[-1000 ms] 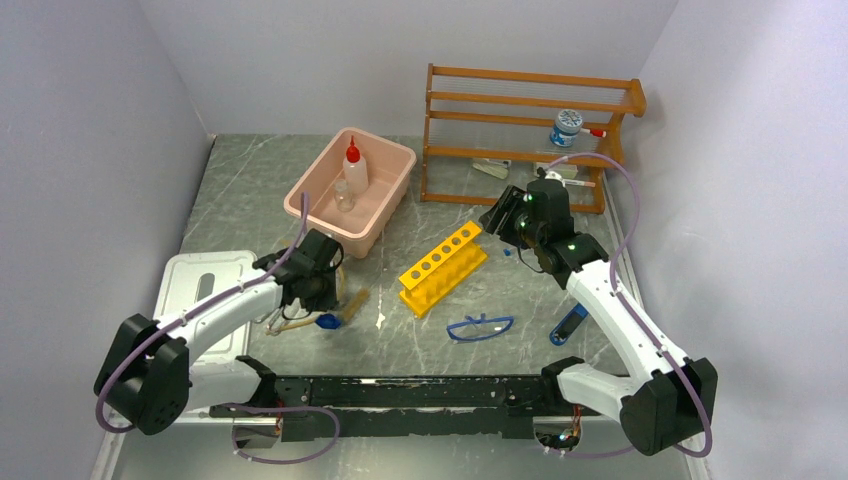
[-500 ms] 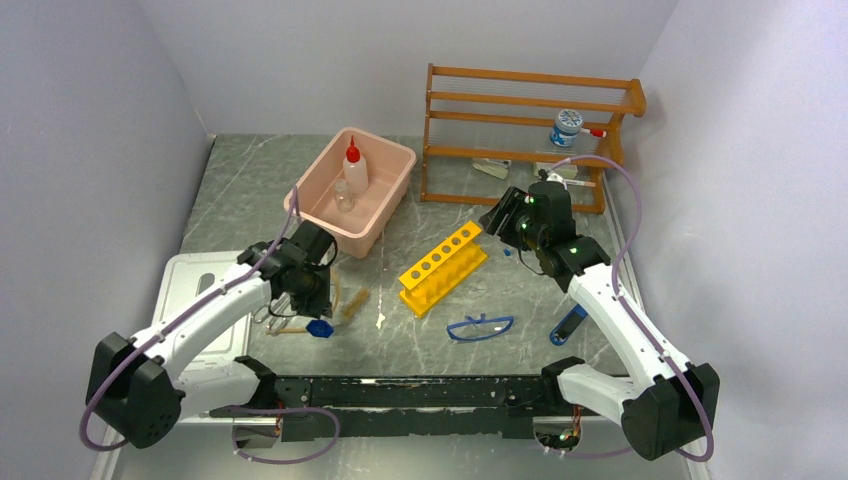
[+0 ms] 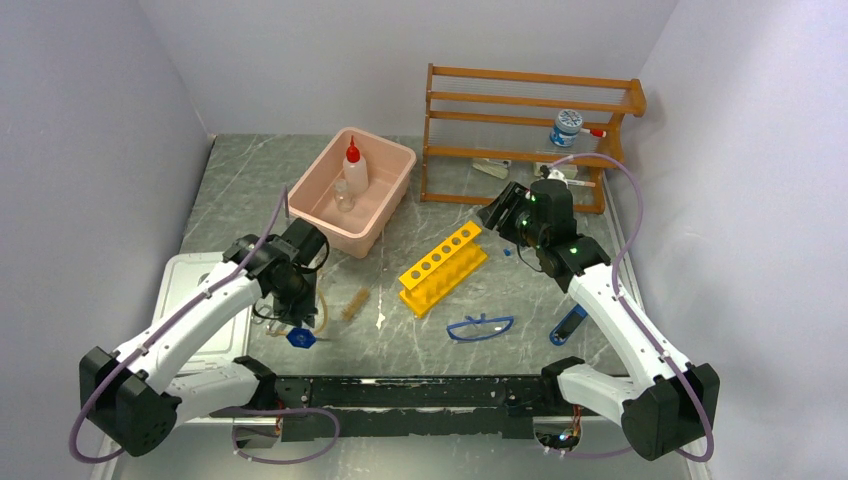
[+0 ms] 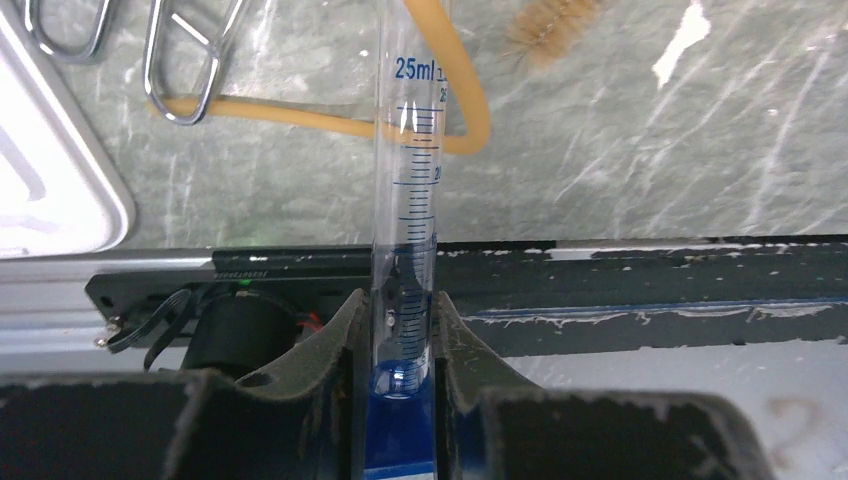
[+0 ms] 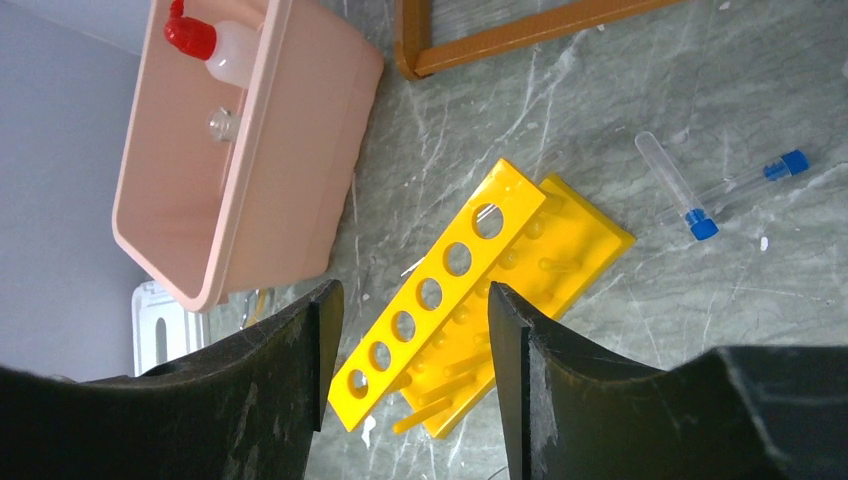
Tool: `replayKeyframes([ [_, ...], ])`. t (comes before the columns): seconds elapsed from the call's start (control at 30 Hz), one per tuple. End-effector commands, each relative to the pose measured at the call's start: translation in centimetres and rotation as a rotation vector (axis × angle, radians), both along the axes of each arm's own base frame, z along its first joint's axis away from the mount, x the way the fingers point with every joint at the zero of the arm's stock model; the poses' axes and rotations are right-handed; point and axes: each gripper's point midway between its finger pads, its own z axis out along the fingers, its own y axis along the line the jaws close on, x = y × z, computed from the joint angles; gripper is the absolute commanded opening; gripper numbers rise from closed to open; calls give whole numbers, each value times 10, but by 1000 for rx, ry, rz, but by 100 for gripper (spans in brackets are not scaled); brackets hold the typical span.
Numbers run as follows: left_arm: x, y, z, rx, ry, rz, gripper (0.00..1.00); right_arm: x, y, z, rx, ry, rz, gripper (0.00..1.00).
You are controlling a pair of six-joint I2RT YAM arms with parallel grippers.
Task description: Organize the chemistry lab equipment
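The left gripper should next carry the cylinder outward over the pink tub's rim, lower it and let go, because the pink tub's bare bottom beside the tiny beaker (image 3: 344, 195) lies outward of the gripper.
My left gripper (image 3: 297, 308) (image 4: 400, 312) is shut on a clear 25 ml graduated cylinder (image 4: 412, 190) with a blue base (image 3: 300, 338), held over the table's front left. Below it lie tan tubing (image 4: 330, 122) and metal tongs (image 4: 182, 60). My right gripper (image 3: 498, 212) (image 5: 412, 300) is open and empty above the yellow holed rack (image 3: 443, 267) (image 5: 470, 290). Two blue-capped tubes (image 5: 690, 205) lie right of the rack. Blue-framed goggles (image 3: 480, 327) lie near the front. The red-capped squeeze bottle (image 3: 354, 168) and tiny beaker (image 3: 344, 195) stand in the pink tub (image 3: 385, 205).
The white lid (image 3: 200, 290) lies at the front left. The wooden shelf rack (image 3: 525, 135) stands at the back right with a small bottle (image 3: 567, 128) on it. A tan brush (image 3: 354, 303) and a blue-black item (image 3: 568, 325) lie on the table.
My left gripper has swung left and toward the front edge with the graduated cylinder, its blue base moving with it. The right arm has barely moved.
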Motion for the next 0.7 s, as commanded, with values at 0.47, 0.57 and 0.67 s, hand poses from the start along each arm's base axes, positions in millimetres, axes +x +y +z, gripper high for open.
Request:
replayKeyframes([
  [0.47, 10, 42, 12, 309, 62, -73, 5, 23, 3, 25, -28, -76, 0, 60],
  [0.57, 20, 36, 23, 289, 25, -69, 5, 23, 3, 28, -29, -86, 2, 60],
  [0.67, 37, 29, 43, 264, -59, -46, 5, 23, 2, 29, -34, -94, 1, 60],
])
